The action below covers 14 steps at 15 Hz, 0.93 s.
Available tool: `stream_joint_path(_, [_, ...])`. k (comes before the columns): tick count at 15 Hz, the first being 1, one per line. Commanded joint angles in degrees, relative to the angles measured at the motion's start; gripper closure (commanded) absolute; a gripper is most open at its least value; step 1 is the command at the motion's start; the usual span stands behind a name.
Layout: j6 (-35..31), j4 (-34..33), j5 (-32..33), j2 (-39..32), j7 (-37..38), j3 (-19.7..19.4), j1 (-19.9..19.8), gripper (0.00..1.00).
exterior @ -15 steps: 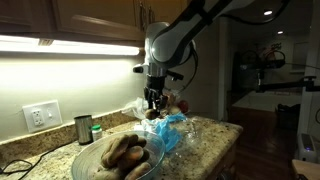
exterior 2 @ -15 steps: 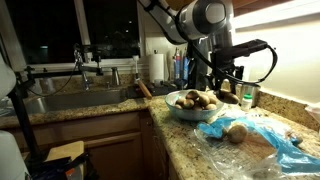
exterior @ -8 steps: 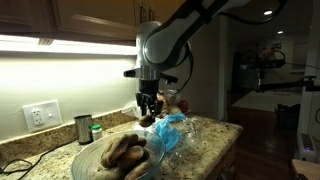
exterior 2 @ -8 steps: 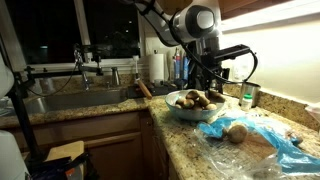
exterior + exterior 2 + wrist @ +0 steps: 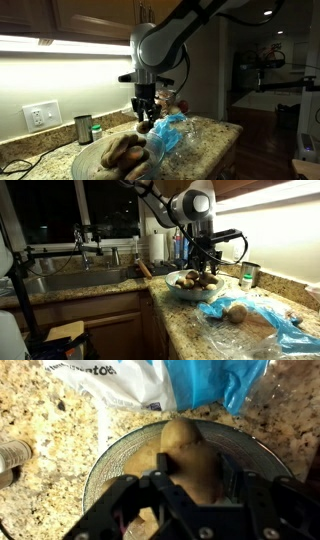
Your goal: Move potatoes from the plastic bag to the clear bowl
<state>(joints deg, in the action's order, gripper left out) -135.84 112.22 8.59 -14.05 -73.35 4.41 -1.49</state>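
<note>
I will move my gripper away from the plastic bag, farther over the clear bowl (image 5: 123, 153), and lower it slightly, because the potato hangs by the rim on the bag side.
My gripper (image 5: 193, 470) is shut on a brown potato (image 5: 190, 452) and holds it just above the clear bowl (image 5: 98, 460). In exterior view 1 the gripper (image 5: 146, 114) (image 5: 207, 271) hangs over the bowl's far side, and in exterior view 2 over its right side. The bowl (image 5: 92, 160) (image 5: 188, 294) holds several potatoes (image 5: 122, 152) (image 5: 190, 280). The crinkled plastic bag (image 5: 172, 130) (image 5: 268, 318) (image 5: 205, 382), clear with blue parts, lies beside the bowl on the granite counter. One potato (image 5: 235, 311) shows inside the bag.
A small metal cup (image 5: 83, 129) (image 5: 246, 277) and a green-capped bottle (image 5: 96, 131) stand by the wall near the bowl. A sink (image 5: 70, 281) with a faucet lies along the counter. Cabinets hang overhead. The counter's edge runs close to the bag.
The gripper has carried the potato from above the bag sideways and slightly down, to over the bowl. Its jaws stayed shut on the potato.
</note>
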Motion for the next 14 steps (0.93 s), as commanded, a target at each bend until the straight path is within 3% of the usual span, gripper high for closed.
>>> stream_joint_path(1, [2.2, -1.6, 0.9, -1.0, -1.3, 0.5, 1.0, 0.7])
stream_joint_path(14, [4.4, -4.2, -0.5, -4.0, -6.1, 2.0, 1.3, 0.7])
